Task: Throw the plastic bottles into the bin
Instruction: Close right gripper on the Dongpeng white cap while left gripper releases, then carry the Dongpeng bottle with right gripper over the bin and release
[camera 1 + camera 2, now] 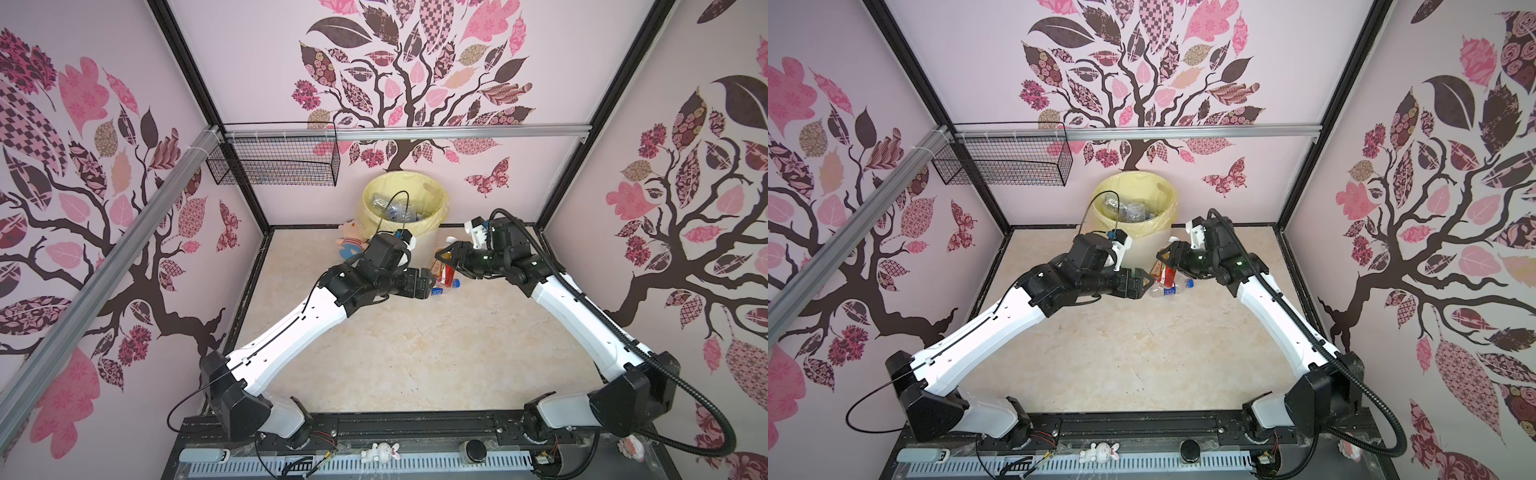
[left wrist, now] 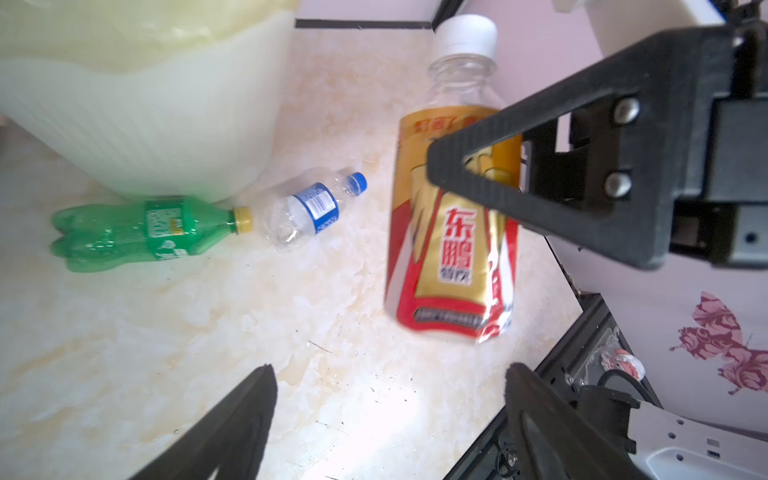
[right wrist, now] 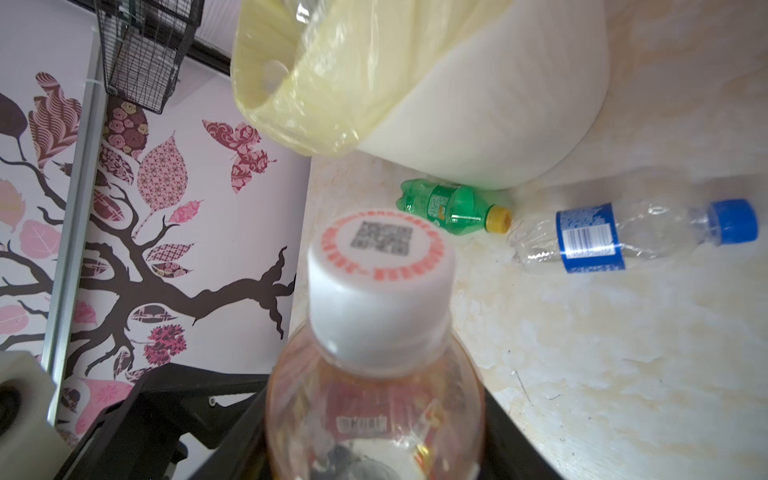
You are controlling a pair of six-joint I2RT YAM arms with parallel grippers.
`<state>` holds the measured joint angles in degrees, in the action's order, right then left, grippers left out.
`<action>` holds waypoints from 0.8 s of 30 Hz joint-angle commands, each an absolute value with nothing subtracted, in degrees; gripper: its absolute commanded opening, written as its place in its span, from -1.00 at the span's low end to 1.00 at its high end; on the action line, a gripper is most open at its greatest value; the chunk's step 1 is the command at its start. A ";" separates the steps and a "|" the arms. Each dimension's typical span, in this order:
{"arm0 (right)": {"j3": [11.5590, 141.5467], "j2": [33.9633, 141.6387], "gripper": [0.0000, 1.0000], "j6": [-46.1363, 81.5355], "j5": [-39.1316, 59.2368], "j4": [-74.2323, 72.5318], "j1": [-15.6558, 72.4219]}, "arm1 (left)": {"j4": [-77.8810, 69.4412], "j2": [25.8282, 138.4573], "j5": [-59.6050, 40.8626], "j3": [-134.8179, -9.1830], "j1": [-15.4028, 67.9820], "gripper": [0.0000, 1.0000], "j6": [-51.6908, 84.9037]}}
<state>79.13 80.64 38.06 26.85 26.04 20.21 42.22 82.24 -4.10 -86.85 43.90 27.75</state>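
Observation:
My right gripper holds the bottle and needs to lift it high next, move it outward over the bin's rim and let go, because the bin's opening [image 1: 414, 197] [image 3: 278, 49] is farther out, behind the bin's rim.
My right gripper [image 1: 446, 258] is shut on a red-and-gold labelled bottle [image 2: 449, 257] with a white cap [image 3: 378, 282], which it holds upright in front of the bin [image 1: 441, 197]. The left gripper [image 2: 390, 370] is open and empty, a short way from that bottle's base. A clear bottle [image 2: 311, 208] with a blue cap and a green bottle [image 2: 137, 230] with a yellow cap lie on the table against the foot of the bin [image 2: 166, 124]. Several clear bottles [image 1: 1133, 210] lie inside the bin. In both top views my left arm hides the green bottle.
A pink-and-blue plush doll [image 1: 351, 243] lies left of the bin against the back wall. A black wire basket [image 1: 274, 166] hangs on the back rail at upper left. The marbled tabletop [image 1: 415, 353] stretches toward the arm bases.

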 commanded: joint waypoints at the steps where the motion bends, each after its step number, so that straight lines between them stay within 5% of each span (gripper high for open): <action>1: 86.54 83.64 0.02 34.62 22.98 27.48 19.08 | 46.49 81.54 -0.93 -91.48 42.39 0.92 28.62; 11: 106.36 92.11 0.00 24.35 9.43 22.47 18.81 | 49.20 84.19 8.62 -106.98 41.93 0.94 27.00; 24: 112.24 94.31 0.06 8.64 5.02 -5.53 19.05 | 44.43 91.18 15.02 -123.31 41.92 0.94 17.12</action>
<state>107.39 92.77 14.02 6.37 3.95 18.90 45.76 90.04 13.02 -119.83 42.02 20.93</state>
